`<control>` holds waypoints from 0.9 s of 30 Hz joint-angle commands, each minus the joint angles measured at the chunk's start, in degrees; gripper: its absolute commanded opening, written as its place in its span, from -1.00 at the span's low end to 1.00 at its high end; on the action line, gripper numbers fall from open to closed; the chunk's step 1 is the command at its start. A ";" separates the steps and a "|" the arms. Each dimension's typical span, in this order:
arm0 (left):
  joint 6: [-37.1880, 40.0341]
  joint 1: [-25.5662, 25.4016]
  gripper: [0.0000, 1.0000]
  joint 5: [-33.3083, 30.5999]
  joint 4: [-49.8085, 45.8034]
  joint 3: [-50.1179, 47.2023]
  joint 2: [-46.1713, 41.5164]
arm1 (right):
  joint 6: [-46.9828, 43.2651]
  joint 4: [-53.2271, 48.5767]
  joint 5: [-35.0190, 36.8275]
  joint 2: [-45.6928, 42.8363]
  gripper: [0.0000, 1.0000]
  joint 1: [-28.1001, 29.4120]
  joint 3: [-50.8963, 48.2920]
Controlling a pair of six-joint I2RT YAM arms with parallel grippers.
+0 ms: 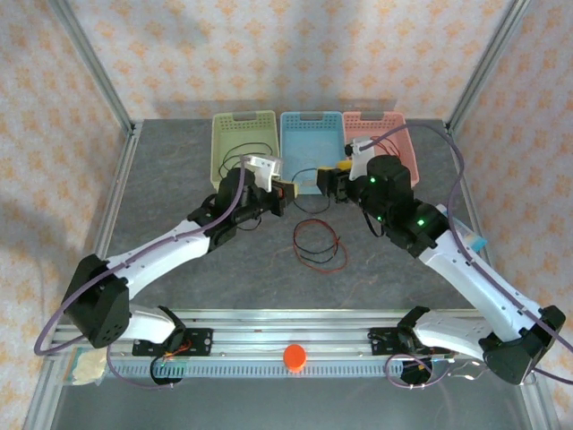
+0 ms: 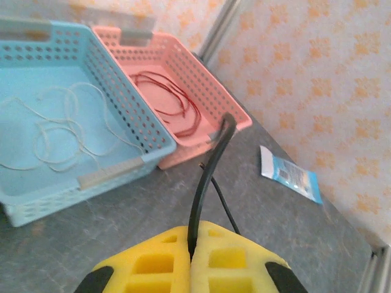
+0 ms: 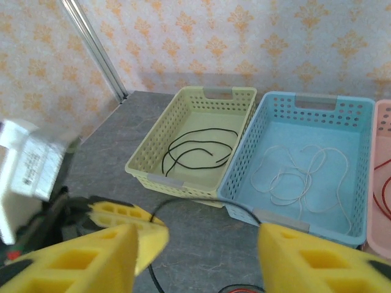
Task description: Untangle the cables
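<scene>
My left gripper is to carry the black cable outward next, over the yellow-green basket (image 1: 243,148), which already holds a black cable. Then it needs to lower the cable into that basket and release it.
My left gripper (image 2: 192,244) is shut on a black cable (image 2: 206,174) that rises from between its yellow pads. In the top view the left gripper (image 1: 285,190) and right gripper (image 1: 333,185) face each other in front of the blue basket (image 1: 333,121). My right gripper (image 3: 198,235) stands open. The held black cable (image 3: 201,200) arcs from the left gripper's pads (image 3: 125,221) across to the right finger (image 3: 317,256). A red and black coil of cables (image 1: 320,244) lies on the table nearer the arm bases.
Three baskets line the back. The yellow-green basket (image 3: 146,160) holds a black cable (image 3: 195,149), the blue one a whitish cable (image 3: 305,174), and the pink basket (image 2: 229,110) a red cable (image 2: 174,104). A blue packet (image 2: 290,176) lies at the right.
</scene>
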 commanded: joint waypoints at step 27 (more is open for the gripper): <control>-1.09 21.84 -1.00 -9.43 -5.92 21.36 10.03 | 11.43 10.06 -1.38 34.86 0.24 -4.71 22.68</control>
